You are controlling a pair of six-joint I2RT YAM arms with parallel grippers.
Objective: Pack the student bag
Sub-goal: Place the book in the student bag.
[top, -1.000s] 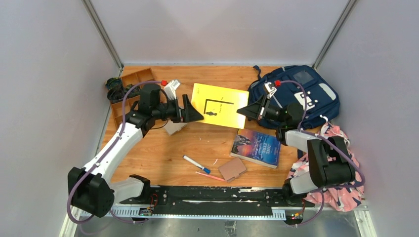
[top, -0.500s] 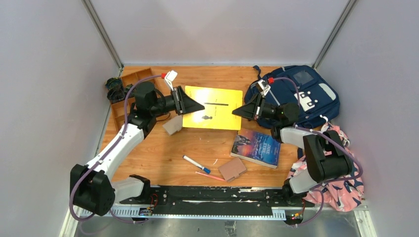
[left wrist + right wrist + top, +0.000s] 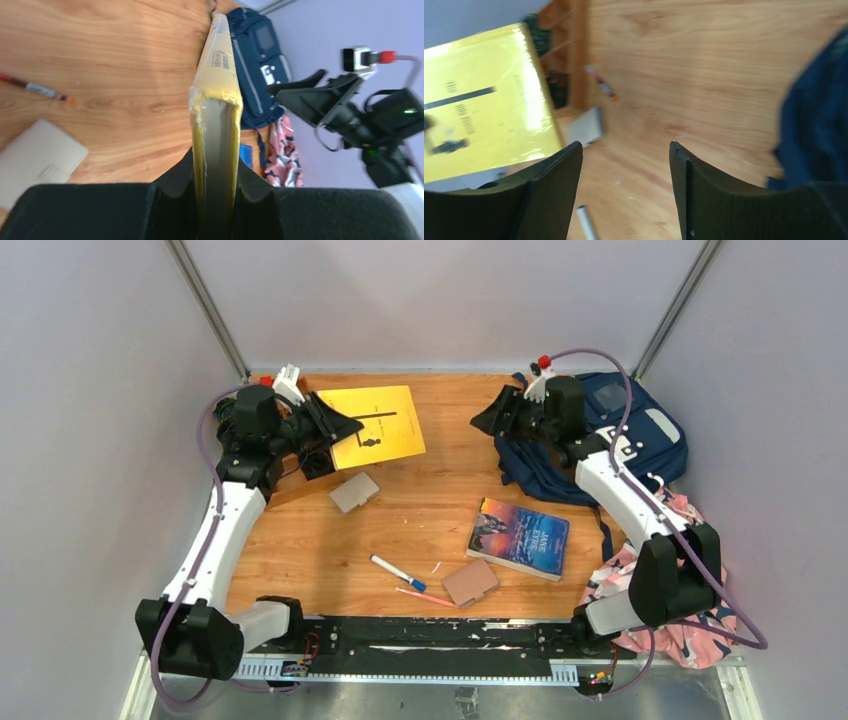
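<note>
I will move my right gripper over the bag's edge facing the yellow book and lower it onto that edge, since the edge lies below my gripper and to its right in the top view.
The navy student bag [image 3: 640, 445] lies at the back right of the table, and shows in the left wrist view as the bag [image 3: 252, 60]. My left gripper [image 3: 345, 426] is shut on a yellow book [image 3: 380, 422] and holds it above the back left of the table. In the left wrist view the yellow book [image 3: 216, 130] stands edge-on, clamped between both pads. My right gripper [image 3: 492, 418] hangs open and holds nothing, just left of the bag. Its wrist view shows the right gripper [image 3: 624, 147] over bare wood, the yellow book [image 3: 484, 120] far left and the bag [image 3: 819, 125] at right.
A blue-covered book [image 3: 520, 537] lies mid-right. A white marker [image 3: 398, 572], a pink pen [image 3: 425, 597] and a brown card [image 3: 470, 582] lie near the front. A small grey box [image 3: 354, 492] sits beside the wooden tray [image 3: 285, 485]. A pink patterned cloth bundle [image 3: 690, 635] lies front right.
The left gripper closed on the yellow book and carried it left and back. The right gripper let go of the book, opened, and drew back toward the bag.
</note>
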